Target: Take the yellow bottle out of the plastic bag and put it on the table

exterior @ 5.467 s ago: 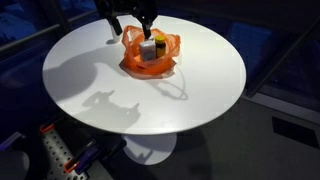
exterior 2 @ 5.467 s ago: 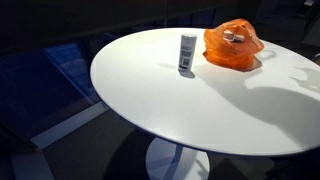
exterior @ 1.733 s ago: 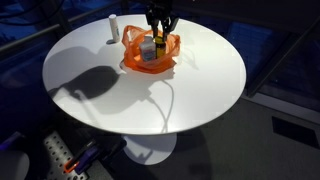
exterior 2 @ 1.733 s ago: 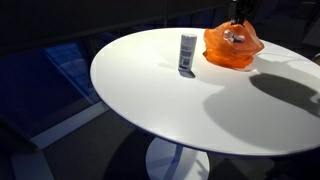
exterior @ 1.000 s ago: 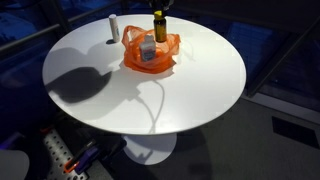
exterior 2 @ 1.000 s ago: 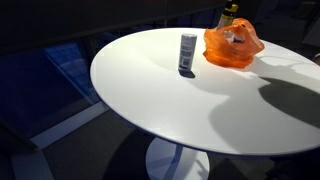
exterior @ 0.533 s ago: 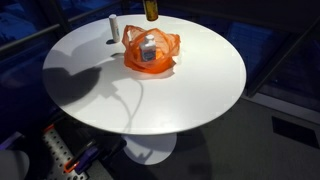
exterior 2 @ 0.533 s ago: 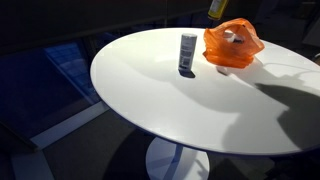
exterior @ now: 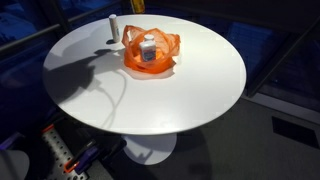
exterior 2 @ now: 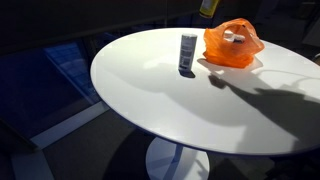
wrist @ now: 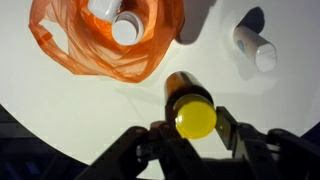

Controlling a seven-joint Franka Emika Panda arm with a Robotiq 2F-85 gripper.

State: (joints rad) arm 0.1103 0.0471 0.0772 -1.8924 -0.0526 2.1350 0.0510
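My gripper lowers the yellow bottle (wrist: 186, 92) next onto the bare tabletop below, between the orange bag and the white tube-like bottle, and releases it.
The yellow bottle (wrist: 186, 92), amber with a yellow cap, hangs in the air between the fingers of my gripper (wrist: 195, 129), which is shut on it. In both exterior views only its lower end shows at the top edge (exterior: 137, 5) (exterior 2: 207, 6), up and to the side of the bag; the gripper itself is cut off there. The orange plastic bag (exterior: 150, 55) (exterior 2: 233, 46) (wrist: 105, 45) lies open on the round white table (exterior: 190, 85) (exterior 2: 170, 100), with two white-capped bottles (wrist: 125, 28) still inside.
A white tube-like bottle (exterior: 113, 28) (exterior 2: 187, 52) (wrist: 255, 46) stands on the table beside the bag. The arm's shadow falls across the tabletop. Dark floor surrounds the table, and some equipment (exterior: 60, 155) stands below its edge.
The yellow bottle has been lifted out of the bag and carried up and sideways toward the white bottle's side; it now hangs at the frame's top edge, clear of the bag.
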